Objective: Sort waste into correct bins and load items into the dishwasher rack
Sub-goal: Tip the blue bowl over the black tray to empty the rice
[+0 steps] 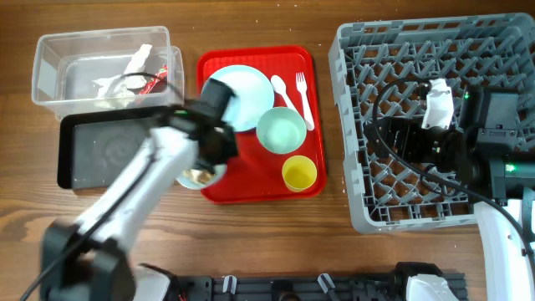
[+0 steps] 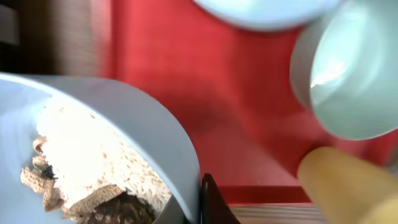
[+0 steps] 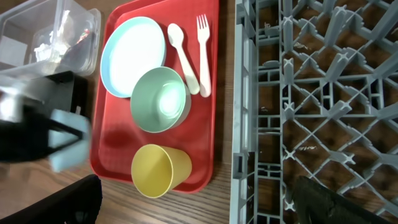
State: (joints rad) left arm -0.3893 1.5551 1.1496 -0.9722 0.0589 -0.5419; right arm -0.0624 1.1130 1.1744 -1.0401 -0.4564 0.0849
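My left gripper should swing over the black tray and tip there, because the bowl has scraps in it. Then it should come back and let go of the bowl on the red tray's bare near corner (image 1: 238, 182) (image 2: 239, 152).
My left gripper (image 1: 207, 165) is shut on the rim of a pale blue-green bowl (image 2: 124, 124) holding brownish-white food scraps (image 2: 81, 162), at the front left corner of the red tray (image 1: 251, 188). On the tray lie the blue plate (image 1: 242, 92), the second bowl (image 1: 281, 131), the yellow cup (image 1: 299, 173), and the white spoon (image 1: 284, 94) and fork (image 1: 304, 96). My right gripper (image 3: 196, 208) is open and empty above the left part of the grey dishwasher rack (image 1: 359, 125). The clear tub (image 1: 50, 58) holds the red-and-white wrapper (image 1: 155, 79) and white napkins (image 1: 134, 63).
The black tray (image 1: 92, 150) sits in front of the clear tub, just left of the held bowl. The rack (image 3: 298, 93) stands close to the red tray's right edge, with a narrow strip of wooden table between them. Cables run across the rack.
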